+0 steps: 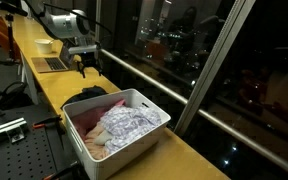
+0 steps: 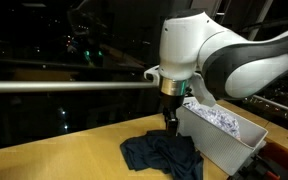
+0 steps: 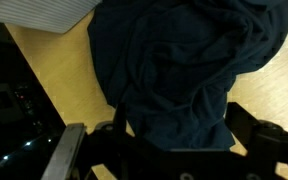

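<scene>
The navy cloth's lower fold (image 2: pixel 161 149) (image 3: pixel 178 116) is below my gripper, between its two open fingers, so my gripper will go down onto that fold next.
A dark navy cloth (image 2: pixel 164 155) lies crumpled on the wooden counter, next to a white plastic basket (image 2: pixel 229 148) that holds light, patterned clothes. In an exterior view the cloth (image 1: pixel 85 95) lies just behind the basket (image 1: pixel 119 155). My gripper (image 2: pixel 170 120) hangs straight down just above the cloth's far edge; it also shows in an exterior view (image 1: pixel 88 66). In the wrist view the cloth (image 3: pixel 184 60) fills most of the picture. The two fingers (image 3: pixel 180 135) stand wide apart on either side of its lower fold. The gripper is open and holds nothing.
A laptop (image 1: pixel 52 64) and a white bowl (image 1: pixel 44 45) sit farther along the counter (image 1: pixel 174 150). A metal rail (image 2: pixel 64 86) and a dark window run along the counter's far edge. A perforated metal board (image 1: pixel 14 150) lies beside the counter.
</scene>
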`<state>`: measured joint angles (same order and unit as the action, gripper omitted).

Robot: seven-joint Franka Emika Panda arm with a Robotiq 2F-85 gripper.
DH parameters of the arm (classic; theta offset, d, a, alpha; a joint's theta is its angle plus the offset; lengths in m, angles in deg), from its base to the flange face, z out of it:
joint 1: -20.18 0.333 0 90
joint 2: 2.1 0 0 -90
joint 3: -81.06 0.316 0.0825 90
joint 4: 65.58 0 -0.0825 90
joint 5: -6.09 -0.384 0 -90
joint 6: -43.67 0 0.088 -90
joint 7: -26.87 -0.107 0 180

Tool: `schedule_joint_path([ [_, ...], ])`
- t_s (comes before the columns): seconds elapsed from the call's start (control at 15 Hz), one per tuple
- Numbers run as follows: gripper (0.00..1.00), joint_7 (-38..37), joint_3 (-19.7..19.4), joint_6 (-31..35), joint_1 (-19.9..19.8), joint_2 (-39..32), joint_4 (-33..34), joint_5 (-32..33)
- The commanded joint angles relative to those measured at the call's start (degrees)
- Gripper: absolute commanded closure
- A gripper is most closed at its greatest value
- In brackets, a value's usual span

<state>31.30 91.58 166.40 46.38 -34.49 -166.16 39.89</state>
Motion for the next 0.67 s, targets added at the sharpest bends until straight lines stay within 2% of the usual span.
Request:
schedule_joint_path([
  [0.0,0.0,1.4,-0.4,1.1,-1.3,-3.1,2.9,0.1],
  [0.2,0.0,4.2,0.2,3.4,-4.9,-5.8,4.8,-4.1],
  [0.4,0.0,9.2,1.6,5.5,-8.4,-9.2,7.7,-11.2],
  [0.6,0.0,13.2,2.8,6.5,-10.6,-11.3,9.4,-16.9],
])
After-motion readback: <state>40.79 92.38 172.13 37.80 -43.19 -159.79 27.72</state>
